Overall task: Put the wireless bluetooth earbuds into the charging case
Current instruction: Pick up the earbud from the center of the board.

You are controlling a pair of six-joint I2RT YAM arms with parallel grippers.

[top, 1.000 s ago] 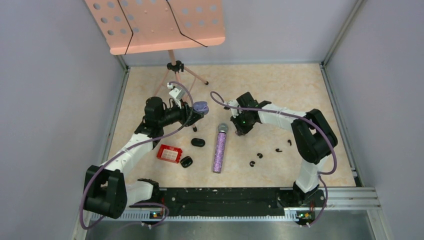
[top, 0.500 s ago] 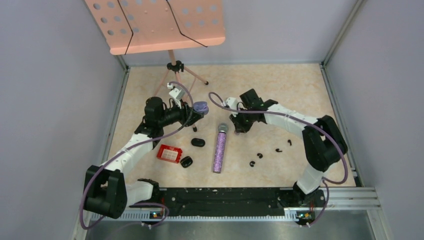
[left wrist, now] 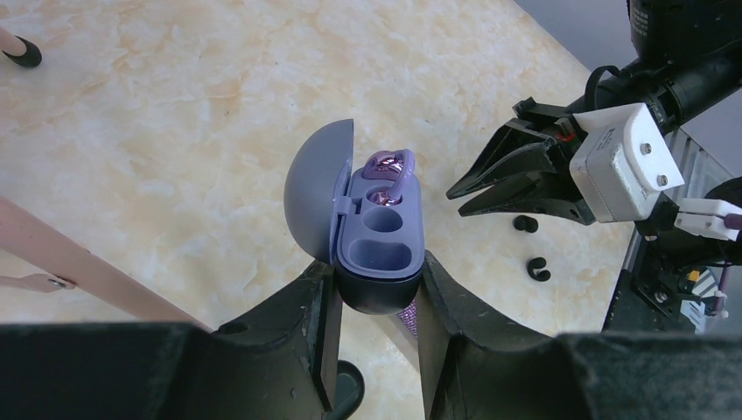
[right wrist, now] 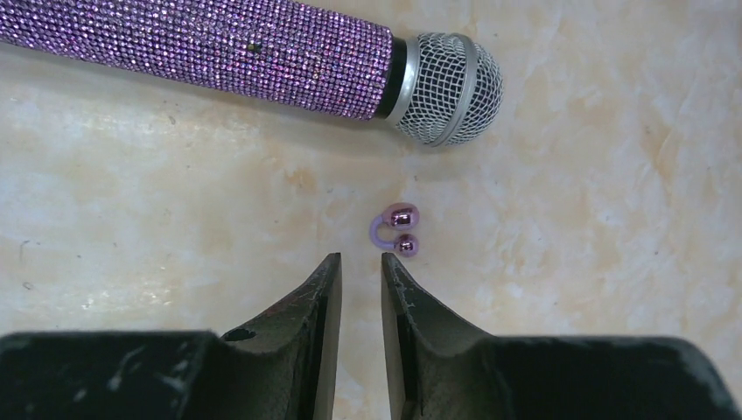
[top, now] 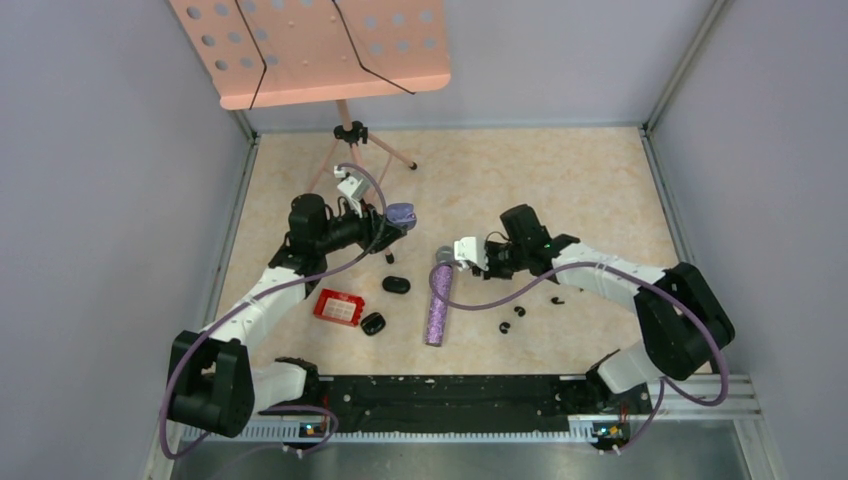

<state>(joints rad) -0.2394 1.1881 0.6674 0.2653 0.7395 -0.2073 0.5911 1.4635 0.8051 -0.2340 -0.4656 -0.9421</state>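
My right gripper will next lower and shift toward the microphone onto the purple earbud's thin stem, because the earbud lies beyond my open fingers with that stem bare.
My left gripper (left wrist: 378, 302) is shut on the base of a purple charging case (left wrist: 378, 232) and holds it up with the lid open. One pale purple earbud (left wrist: 389, 166) sits in its far slot; the near slot is empty. The case also shows in the top view (top: 402, 213). My right gripper (right wrist: 360, 260) is low over the table, jaws a little apart and empty. A second purple earbud (right wrist: 395, 229) lies just beyond its tips, below the microphone head (right wrist: 446, 77). Black earbuds (top: 520, 311) (top: 505, 326) (top: 556, 299) lie under the right arm.
A glittery purple microphone (top: 438, 295) lies mid-table. Two black cases (top: 396, 285) (top: 373, 323) and a red box (top: 338, 307) lie near the left arm. A pink music stand (top: 320, 50) stands at the back.
My right gripper has moved away from the held case, back toward the near right, and up from the table by the microphone head. The left arm has held still.
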